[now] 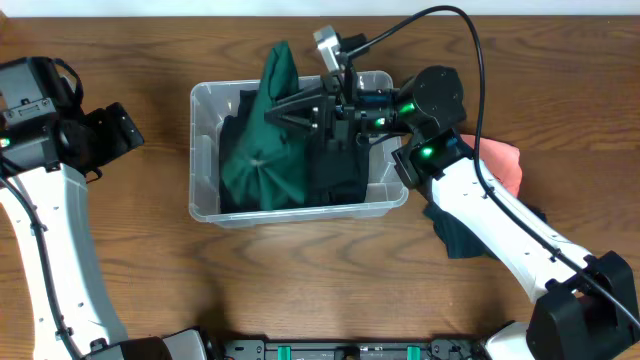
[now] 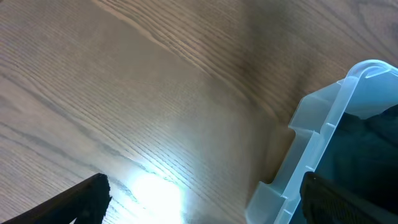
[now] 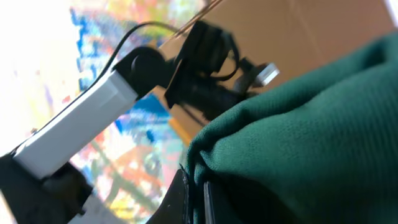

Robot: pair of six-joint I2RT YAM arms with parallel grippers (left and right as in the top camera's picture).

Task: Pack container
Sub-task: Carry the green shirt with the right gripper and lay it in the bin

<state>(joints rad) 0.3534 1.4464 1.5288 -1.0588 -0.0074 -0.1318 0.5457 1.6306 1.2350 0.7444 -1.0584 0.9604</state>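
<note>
I need to sweep my right gripper down and across the dark garments next, to the container's end by the orange-pink cloth, and let go there, because the green garment (image 1: 268, 140) hangs bunched.
The clear plastic container (image 1: 203, 150) sits at the table's centre and holds dark garments. A green garment (image 1: 268, 140) hangs partly into it, lifted at its top. My right gripper (image 1: 290, 108) is above the container and shut on the green garment (image 3: 311, 124), with the cloth pinched between its fingers (image 3: 198, 193). My left gripper (image 1: 120, 128) is at the left, apart from the container, and open. In the left wrist view its fingertips (image 2: 199, 199) frame bare table, and the container's corner (image 2: 323, 118) shows at the right.
An orange-pink cloth (image 1: 500, 165) and a dark teal garment (image 1: 455, 235) lie on the wooden table (image 1: 300, 280) to the right of the container, partly under my right arm.
</note>
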